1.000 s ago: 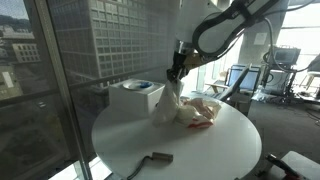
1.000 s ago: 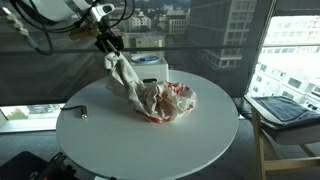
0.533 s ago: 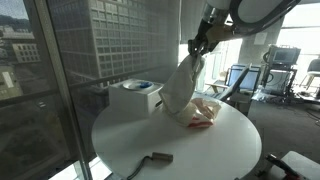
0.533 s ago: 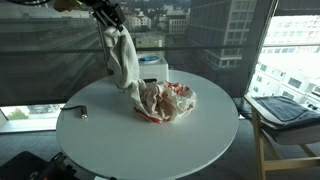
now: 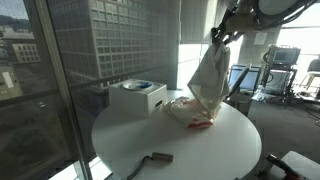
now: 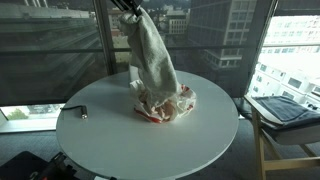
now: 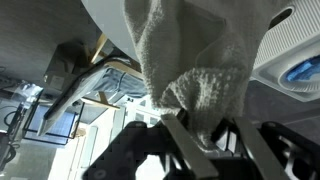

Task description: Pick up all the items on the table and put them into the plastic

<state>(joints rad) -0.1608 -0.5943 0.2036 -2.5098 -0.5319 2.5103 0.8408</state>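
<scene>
The wrinkled bag (image 5: pixel 187 110) lies on the tabletop below my gripper, so my gripper moves down over it next and releases the top of the cloth there.
My gripper (image 5: pixel 219 36) (image 6: pixel 131 6) is shut on the top of a whitish cloth (image 5: pixel 209 76) (image 6: pixel 153 55), which hangs full length in the air. The cloth's lower end dangles just above the plastic (image 5: pixel 194 112) (image 6: pixel 166 103), a wrinkled whitish-pink bag with red print lying mid-table. In the wrist view the towelling cloth (image 7: pixel 190 50) is pinched between the two fingers of the gripper (image 7: pixel 204 118). A short dark rod (image 5: pixel 156 157) lies near the table's (image 5: pixel 200 150) front edge. A small dark object (image 6: pixel 82 113) rests on the table (image 6: pixel 120 140). I cannot tell a pale pink cloth apart from the bag heap.
A white box with a blue object on top (image 5: pixel 137 97) (image 7: pixel 300 65) stands at the table's edge by the window glass (image 5: pixel 60 70). A side table with a laptop (image 6: pixel 285 110) stands beyond the round table. Chairs and desks (image 5: pixel 270 80) fill the room behind.
The gripper has risen and carried the whitish cloth sideways from beside the white box to above the plastic bag; the cloth now hangs clear of the tabletop.
</scene>
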